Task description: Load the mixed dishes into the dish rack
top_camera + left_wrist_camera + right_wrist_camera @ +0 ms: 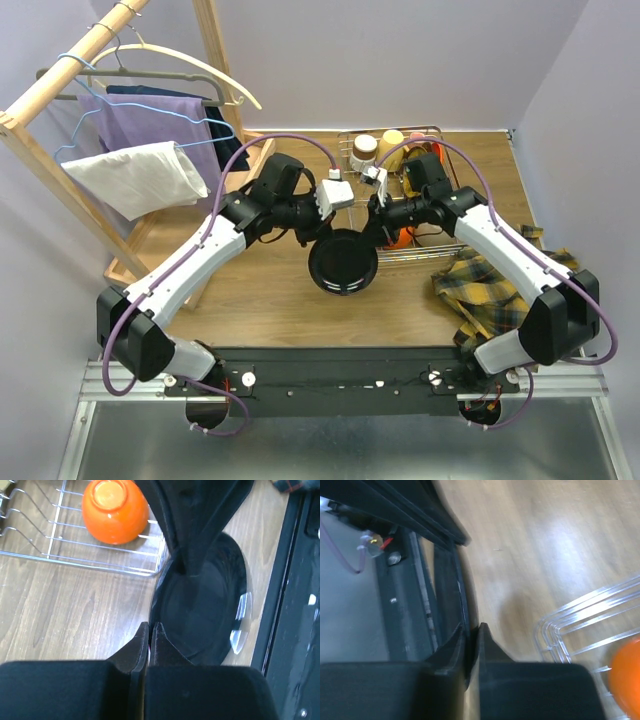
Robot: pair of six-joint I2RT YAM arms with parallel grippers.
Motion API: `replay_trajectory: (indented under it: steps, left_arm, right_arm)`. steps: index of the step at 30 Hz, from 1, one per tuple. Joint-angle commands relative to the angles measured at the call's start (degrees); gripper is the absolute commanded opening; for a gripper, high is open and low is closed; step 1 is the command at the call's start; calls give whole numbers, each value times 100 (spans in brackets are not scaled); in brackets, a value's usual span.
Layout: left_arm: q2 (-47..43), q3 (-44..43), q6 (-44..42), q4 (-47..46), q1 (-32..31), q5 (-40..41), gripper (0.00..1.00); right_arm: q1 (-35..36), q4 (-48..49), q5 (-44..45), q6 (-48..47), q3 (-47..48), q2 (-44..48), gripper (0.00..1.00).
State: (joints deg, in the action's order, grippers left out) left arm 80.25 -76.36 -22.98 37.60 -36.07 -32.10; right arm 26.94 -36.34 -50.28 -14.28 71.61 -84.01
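The right gripper swings outward next and brings the black dish down into the rack slot by the yellow mug for release, since plates stand upright there.
A black dish hangs between both grippers, just left of the front of the silver wire dish rack. My left gripper is shut on its left rim, and its jaws pinch the rim in the left wrist view, where the black dish fills the middle. My right gripper is shut on the opposite rim; in the right wrist view the dish shows edge-on. An orange bowl sits upside down in the rack. Mugs stand at the rack's back.
A plaid cloth lies on the table to the right of the rack. A wooden clothes rack with hangers and hung clothes stands at the left, its tray base on the table. The arms' black base rail runs along the near edge.
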Motion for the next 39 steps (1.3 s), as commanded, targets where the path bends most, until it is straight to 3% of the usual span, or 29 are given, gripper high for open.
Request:
replay_trajectory:
  steps: [1, 3, 4, 8, 12, 17, 22, 25, 26, 34, 39]
  left_arm:
    - [-132, -89, 320, -429, 39, 527, 7]
    - [-123, -195, 522, -508, 39, 1037, 23]
    - [-141, -300, 619, -578, 39, 1274, 57]
    - [-202, -748, 699, -518, 22, 1978, 70]
    - [-492, -767, 909, -798, -136, 3091, 77]
    - [-738, -451, 830, -843, -312, 3429, 77]
    - [-739, -178, 1015, -913, -312, 3210, 77]
    - [-686, -116, 770, -817, -304, 2237, 78]
    - [-677, -55, 717, -807, -304, 2025, 98]
    - [-730, 392, 989, -974, -163, 1953, 99]
    - [-738, 569, 1243, -1062, 30, 1857, 99]
  right_arm:
    - [31, 347, 351, 391, 142, -37, 1]
    - [22, 250, 475, 321, 230, -11, 1]
    - [22, 224, 632, 277, 256, -2, 1]
    - [-13, 267, 1072, 242, 239, 130, 1]
    - [-110, 408, 1871, 452, 239, 271, 1]
    - [-189, 723, 3769, 831, 528, 324, 0]
    - [-189, 1171, 5199, 1137, 1056, 165, 1]
    - [-198, 1725, 6078, 1174, 1117, 148, 0]
    - [-189, 1866, 6326, 1217, 1153, 113, 1]
    - [-180, 2736, 8734, 614, 969, -168, 1]
    - [-180, 3405, 9492, 251, 784, -327, 0]
